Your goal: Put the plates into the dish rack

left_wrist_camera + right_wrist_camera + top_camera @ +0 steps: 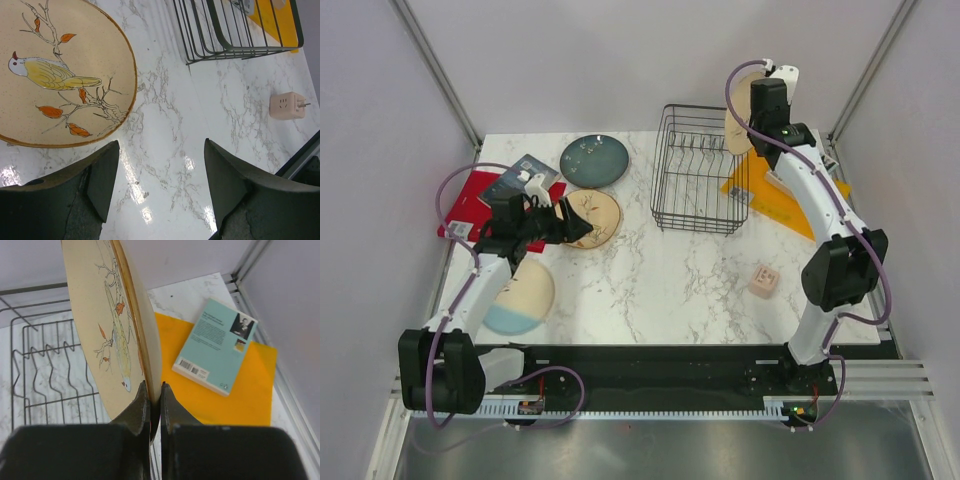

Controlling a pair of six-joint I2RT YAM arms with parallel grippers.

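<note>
The rack slots by the orange board [718, 152] are empty, so my right gripper should next go down and to the left in the top view, over them.
My right gripper [155, 387] is shut on the rim of a cream bird-and-branch plate [107, 325] and holds it on edge, high beside the right side of the black wire dish rack [700, 170]. In the top view this plate [740, 110] shows left of the right wrist. My left gripper [160, 170] is open and empty, above the second bird plate [55, 75], which lies flat on the table [592, 217]. A dark teal plate [594, 160] lies behind it. A cream and pale blue plate [520, 297] lies at the near left.
A teal book [216, 345] lies on a flat orange board [250, 390] right of the rack. A red board [470, 200] with a dark book [520, 180] sits at the far left. A small pink plug cube [764, 282] sits near the right arm.
</note>
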